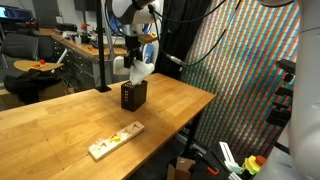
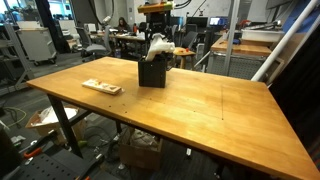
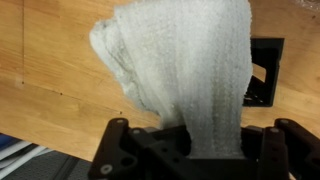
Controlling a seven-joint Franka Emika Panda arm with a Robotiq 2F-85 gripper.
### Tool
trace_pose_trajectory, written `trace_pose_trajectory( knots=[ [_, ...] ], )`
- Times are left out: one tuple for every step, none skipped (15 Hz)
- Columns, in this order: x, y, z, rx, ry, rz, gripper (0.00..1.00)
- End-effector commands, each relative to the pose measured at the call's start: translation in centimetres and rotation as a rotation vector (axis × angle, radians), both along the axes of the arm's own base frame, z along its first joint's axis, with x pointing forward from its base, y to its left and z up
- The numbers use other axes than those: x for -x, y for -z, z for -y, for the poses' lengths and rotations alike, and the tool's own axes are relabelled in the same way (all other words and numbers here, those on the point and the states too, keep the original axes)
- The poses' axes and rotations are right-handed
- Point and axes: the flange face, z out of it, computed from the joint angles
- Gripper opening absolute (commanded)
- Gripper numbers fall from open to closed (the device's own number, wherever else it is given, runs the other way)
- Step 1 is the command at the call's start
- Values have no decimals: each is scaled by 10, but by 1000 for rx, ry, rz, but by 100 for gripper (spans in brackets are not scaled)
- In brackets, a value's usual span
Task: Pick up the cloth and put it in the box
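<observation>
My gripper should next move down to the open top of the black box (image 3: 262, 62) below it and let go of the white cloth (image 3: 185, 65). The cloth is still hanging above the rim of the box.
My gripper (image 1: 134, 66) is shut on a white cloth (image 3: 185, 65) and holds it just above the small black box (image 1: 133, 95) on the wooden table. In an exterior view the cloth (image 2: 157, 45) hangs over the open top of the box (image 2: 152, 73). In the wrist view the cloth fills about a third of the picture, in the middle, and hides my fingertips (image 3: 190, 135); part of the black box (image 3: 262, 75) shows behind it at the right.
A flat wooden board with coloured pieces (image 1: 115, 140) lies near the table's front edge, also in an exterior view (image 2: 101, 87). The wooden table (image 1: 60, 115) extends well to the right of the box. Chairs and desks stand behind.
</observation>
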Motion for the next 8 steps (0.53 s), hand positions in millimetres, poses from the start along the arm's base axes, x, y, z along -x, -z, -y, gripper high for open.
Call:
trace_pose_trajectory(
  knots=[
    [7,17,7,-36,-56,14,2],
    [10,25,9,-46,-61,8,2],
    [12,31,10,-54,-64,5,2],
    [14,38,11,-64,-65,3,2],
    [16,44,10,-78,-67,2,2],
    [15,51,7,-94,-69,1,2],
    [15,58,4,-107,-71,-2,2],
    [14,67,1,-123,-71,-7,2]
  ],
)
